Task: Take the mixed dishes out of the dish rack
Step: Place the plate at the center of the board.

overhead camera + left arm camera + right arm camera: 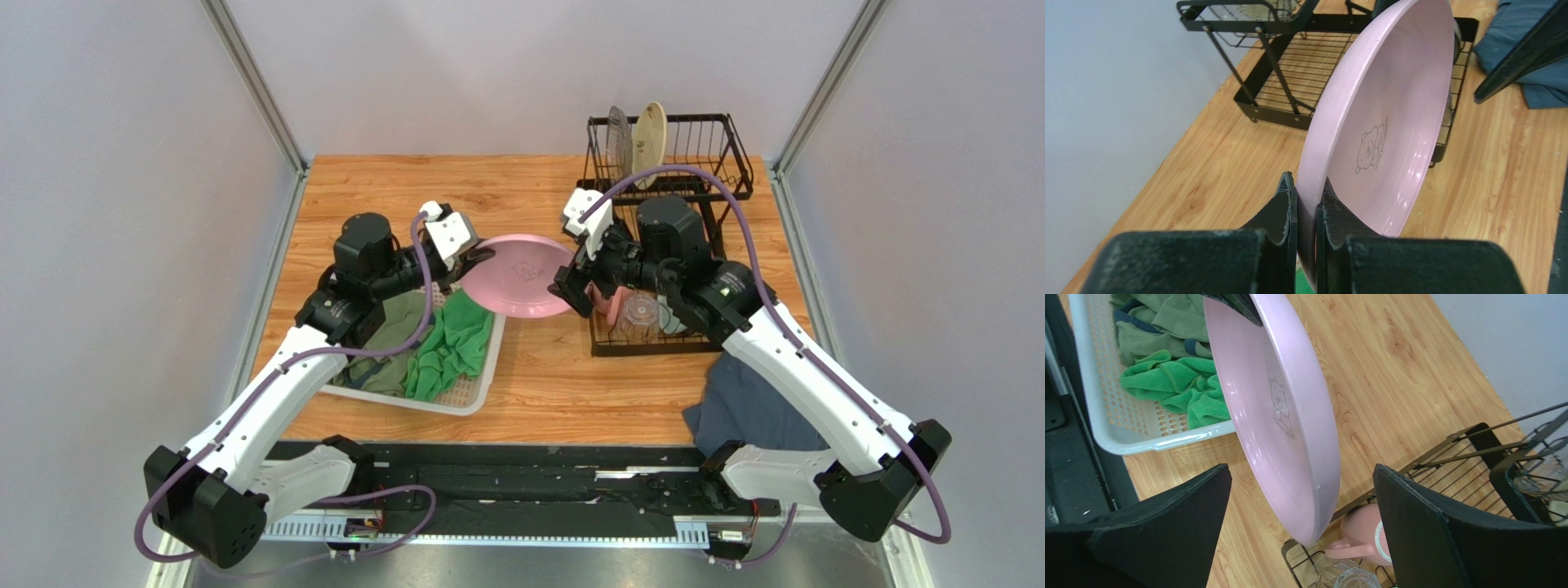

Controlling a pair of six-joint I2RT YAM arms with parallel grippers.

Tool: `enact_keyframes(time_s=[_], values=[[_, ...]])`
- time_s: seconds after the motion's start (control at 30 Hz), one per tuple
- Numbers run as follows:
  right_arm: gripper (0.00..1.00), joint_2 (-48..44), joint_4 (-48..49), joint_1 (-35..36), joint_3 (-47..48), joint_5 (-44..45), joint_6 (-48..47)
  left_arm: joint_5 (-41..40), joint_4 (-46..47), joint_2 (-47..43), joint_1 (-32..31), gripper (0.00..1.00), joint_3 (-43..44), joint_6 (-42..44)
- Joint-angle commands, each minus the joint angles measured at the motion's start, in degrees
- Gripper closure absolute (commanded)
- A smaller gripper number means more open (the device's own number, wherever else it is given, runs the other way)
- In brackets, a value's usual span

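Note:
My left gripper will next move outward, to the left and lower toward the table, to release the plate on the bare tabletop there, beyond the basket.
The large pink plate (521,276) hangs above the table between both arms. My left gripper (476,260) is shut on its left rim, and in the left wrist view the jaws (1308,190) pinch the plate (1389,122) edge. My right gripper (570,288) stands open astride the plate's right rim (1301,471), its fingers apart from it. The black dish rack (669,153) holds a grey plate (620,145) and a cream plate (650,137) upright on its upper shelf. A pink mug (1364,536) and a clear glass cup (1339,577) sit on its lower tray.
A white mesh basket (472,398) with green cloths (451,349) lies under the left arm. A dark blue cloth (748,410) lies at the near right, below the right arm. Metal frame posts and grey walls bound the table on both sides.

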Motion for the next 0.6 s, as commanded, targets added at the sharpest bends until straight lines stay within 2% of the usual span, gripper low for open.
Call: enact_keyframes(time_s=[0.0, 0.17, 0.4, 0.57], values=[[0.07, -2.3, 4.23, 0.0, -0.23, 5.38, 0.01, -6.87, 5.24, -1.03, -0.17, 1.0, 1.34, 0.79], [0.06, -3.01, 4.67, 0.0, -0.49, 7.85, -0.25, -12.14, 5.41, 0.46, 1.93, 1.0, 3.27, -1.92], [0.06, -3.89, 4.93, -0.08, -0.75, 10.66, -0.69, -14.87, 6.91, 5.2, 11.5, 1.0, 8.01, -11.77], [0.06, -4.15, 5.11, -0.26, -0.93, 12.42, -0.87, -18.83, 6.74, 10.29, 15.2, 1.0, 12.4, -16.16]])
